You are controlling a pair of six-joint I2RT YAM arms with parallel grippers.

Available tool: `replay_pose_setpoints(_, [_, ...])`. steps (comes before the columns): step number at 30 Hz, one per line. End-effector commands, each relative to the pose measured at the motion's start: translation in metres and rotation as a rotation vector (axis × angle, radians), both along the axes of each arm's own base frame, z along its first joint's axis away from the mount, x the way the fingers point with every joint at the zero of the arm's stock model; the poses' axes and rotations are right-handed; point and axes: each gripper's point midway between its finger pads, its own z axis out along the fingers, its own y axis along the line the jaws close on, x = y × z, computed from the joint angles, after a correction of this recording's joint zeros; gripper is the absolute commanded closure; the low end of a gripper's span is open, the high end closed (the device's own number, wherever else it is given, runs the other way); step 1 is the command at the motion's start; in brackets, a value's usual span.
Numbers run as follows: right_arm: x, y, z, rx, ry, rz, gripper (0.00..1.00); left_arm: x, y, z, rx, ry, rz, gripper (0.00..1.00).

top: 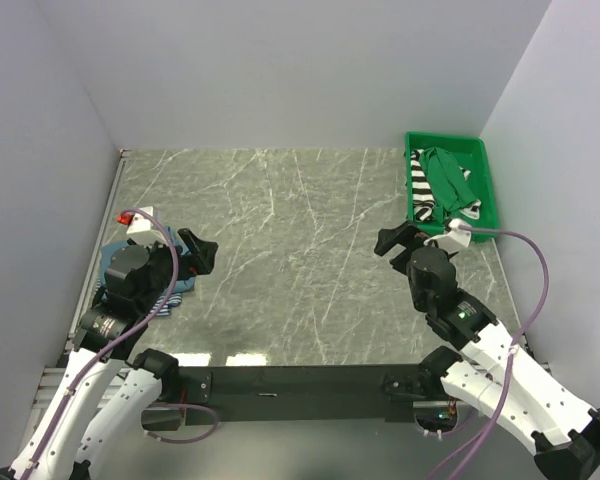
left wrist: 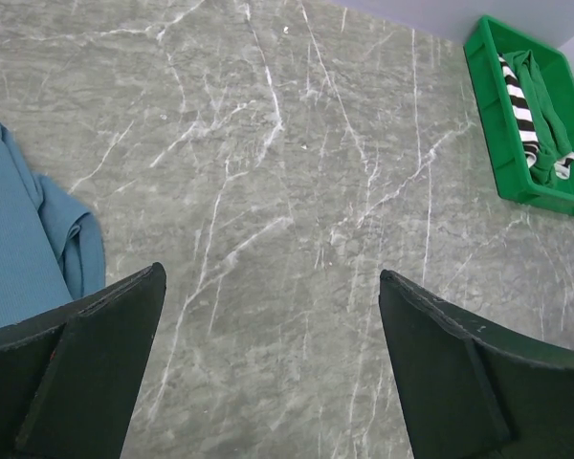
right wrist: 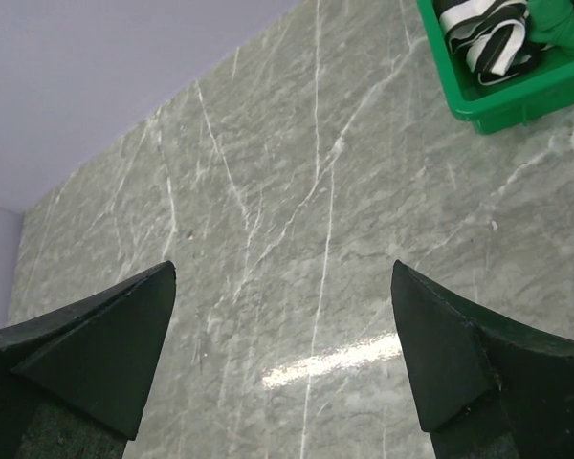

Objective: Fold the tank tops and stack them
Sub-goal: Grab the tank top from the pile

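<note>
My right gripper is further in than the green tank top's near end (top: 448, 207), which lies over the striped one. So next I will reach out above the bin (top: 446, 138) and go down onto that end.
A plain green tank top (top: 446, 176) and a black-and-white striped one (top: 421, 186) lie crumpled in the green bin (top: 446, 138) at the back right. In the left wrist view the same striped top (left wrist: 518, 103) and green top (left wrist: 547, 107) show far off. A solid blue tank top (left wrist: 19, 239) lies flat at the table's left, and a blue-white striped edge (top: 180, 290) peeks out under the left arm. My left gripper (top: 202, 252) (left wrist: 271, 277) hangs open over bare table beside the blue pile. My right gripper (top: 395, 240) (right wrist: 282, 273) is open too, just in front of the bin, holding nothing.
The grey marble table (top: 290, 250) is boxed in by white walls at the back and on both sides. The bin (right wrist: 526, 100) stands against the right wall. The blue pile lies along the left edge, partly hidden by the left arm.
</note>
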Motion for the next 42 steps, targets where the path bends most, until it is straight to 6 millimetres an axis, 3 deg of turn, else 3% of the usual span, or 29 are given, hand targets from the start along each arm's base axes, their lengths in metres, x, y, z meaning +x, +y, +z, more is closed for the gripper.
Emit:
replay_pose_setpoints(1, [0.005, -0.003, 0.035, -0.018, -0.072, -0.005, 0.01, 0.001, -0.003, 0.006, 0.005, -0.03, -0.027, 0.01])
replay_pose_setpoints(2, [0.009, 0.0, 0.041, -0.037, -0.081, 0.013, 0.01, 0.002, -0.004, 0.005, 0.005, -0.027, -0.03, 0.01])
replay_pose_setpoints(3, [0.023, -0.006, 0.033, -0.079, -0.037, -0.014, 0.01, 0.001, -0.005, 0.004, 0.006, -0.025, -0.037, 0.01])
replay_pose_setpoints(4, [0.036, -0.012, 0.055, -0.075, -0.048, -0.03, 0.01, 0.002, -0.005, 0.003, 0.009, -0.02, -0.037, 0.01])
replay_pose_setpoints(5, [0.045, -0.009, 0.05, -0.065, 0.007, 0.026, 0.02, 0.002, -0.005, 0.003, 0.01, -0.018, -0.037, 0.01])
replay_pose_setpoints(6, [0.065, -0.013, 0.033, -0.063, 0.09, 0.026, 0.04, 0.002, -0.006, 0.002, 0.01, -0.015, -0.039, 0.01])
replay_pose_setpoints(7, [0.086, -0.05, 0.051, -0.026, 0.072, -0.069, 0.05, 0.002, -0.006, 0.003, 0.011, -0.017, -0.041, 0.01])
replay_pose_setpoints(8, [0.097, -0.052, 0.051, 0.001, 0.085, -0.039, 0.07, 0.002, -0.006, 0.002, 0.011, -0.017, -0.041, 0.01])
replay_pose_setpoints(10, [0.128, -0.097, 0.051, 0.023, 0.12, -0.167, 0.08, 0.002, -0.006, 0.002, 0.013, -0.016, -0.038, 0.01])
replay_pose_setpoints(11, [0.144, -0.114, 0.033, 0.036, 0.18, -0.206, 0.07, 0.003, -0.006, 0.0, 0.014, -0.012, -0.038, 0.01])
replay_pose_setpoints(12, [0.153, -0.126, 0.032, 0.051, 0.189, -0.231, 0.08, 0.004, -0.007, 0.0, 0.016, -0.009, -0.041, 0.01])
replay_pose_setpoints(13, [0.167, -0.138, 0.048, 0.075, 0.161, -0.261, 0.09, 0.004, -0.007, -0.001, 0.017, -0.004, -0.043, 0.01])
replay_pose_setpoints(14, [0.171, -0.16, 0.042, 0.09, 0.189, -0.316, 0.11, 0.005, -0.008, -0.005, 0.022, 0.01, -0.043, 0.01])
replay_pose_setpoints(15, [0.183, -0.172, 0.024, 0.101, 0.235, -0.345, 0.11, 0.006, -0.008, -0.005, 0.024, 0.013, -0.043, 0.01])
replay_pose_setpoints(17, [0.199, -0.192, 0.032, 0.113, 0.205, -0.379, 0.12, 0.006, -0.008, -0.007, 0.028, 0.02, -0.045, 0.01])
replay_pose_setpoints(19, [0.217, -0.206, 0.019, 0.089, 0.226, -0.399, 0.12, 0.006, -0.009, -0.008, 0.027, 0.02, -0.046, 0.01])
replay_pose_setpoints(20, [0.224, -0.216, -0.002, 0.077, 0.273, -0.425, 0.12, 0.006, -0.008, -0.007, 0.026, 0.017, -0.045, 0.01])
replay_pose_setpoints(21, [0.23, -0.222, -0.002, 0.067, 0.274, -0.44, 0.12, 0.006, -0.009, -0.006, 0.024, 0.013, -0.049, 0.01])
replay_pose_setpoints(26, [0.242, -0.241, -0.06, 0.073, 0.381, -0.475, 0.12, 0.007, -0.011, -0.009, 0.029, 0.03, -0.056, 0.01])
replay_pose_setpoints(29, [0.246, -0.244, -0.078, 0.072, 0.399, -0.49, 0.12, 0.008, -0.011, -0.011, 0.029, 0.034, -0.054, 0.01])
replay_pose_setpoints(32, [0.254, -0.247, -0.11, 0.069, 0.46, -0.491, 0.13, 0.009, -0.011, -0.012, 0.03, 0.035, -0.052, 0.01])
replay_pose_setpoints(42, [0.26, -0.245, -0.139, 0.076, 0.497, -0.471, 0.28, 0.011, -0.012, -0.017, 0.036, 0.057, -0.055, 0.01])
